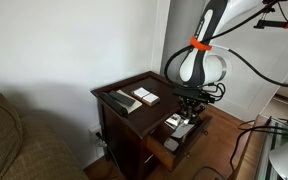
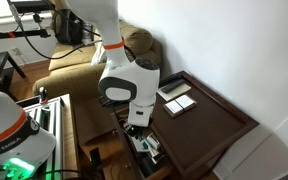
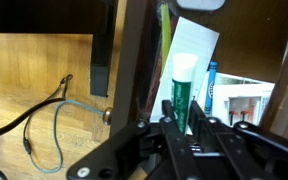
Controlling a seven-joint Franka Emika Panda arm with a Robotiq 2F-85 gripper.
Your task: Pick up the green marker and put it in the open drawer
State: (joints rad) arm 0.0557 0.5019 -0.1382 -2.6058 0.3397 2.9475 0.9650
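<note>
The open drawer is directly below, so next I should move my gripper down toward the white paper in it and let go of the green marker [image 3: 181, 92].
The green marker [image 3: 181, 92], dark green with a white end, stands upright between my gripper's [image 3: 182, 112] two black fingers, which are shut on it. Below it lies the open drawer [image 3: 134, 55], a dark-brown drawer pulled out of the small side table [image 1: 112, 118]. In both exterior views the gripper [image 1: 189, 108] [image 2: 139, 122] hangs just above the drawer [image 1: 170, 146] [image 2: 136, 150], with the marker showing small at its fingers in the first and too small to make out clearly in the second.
In the drawer lie white paper [image 3: 196, 45], a blue crayon [image 3: 210, 85] and a white box [image 3: 249, 100]. On the tabletop [image 2: 219, 125] lie a long black bar [image 1: 117, 101] and white cards [image 1: 144, 96]. A couch [image 1: 14, 140] stands beside the table; cables [image 3: 44, 120] lie on the wood floor.
</note>
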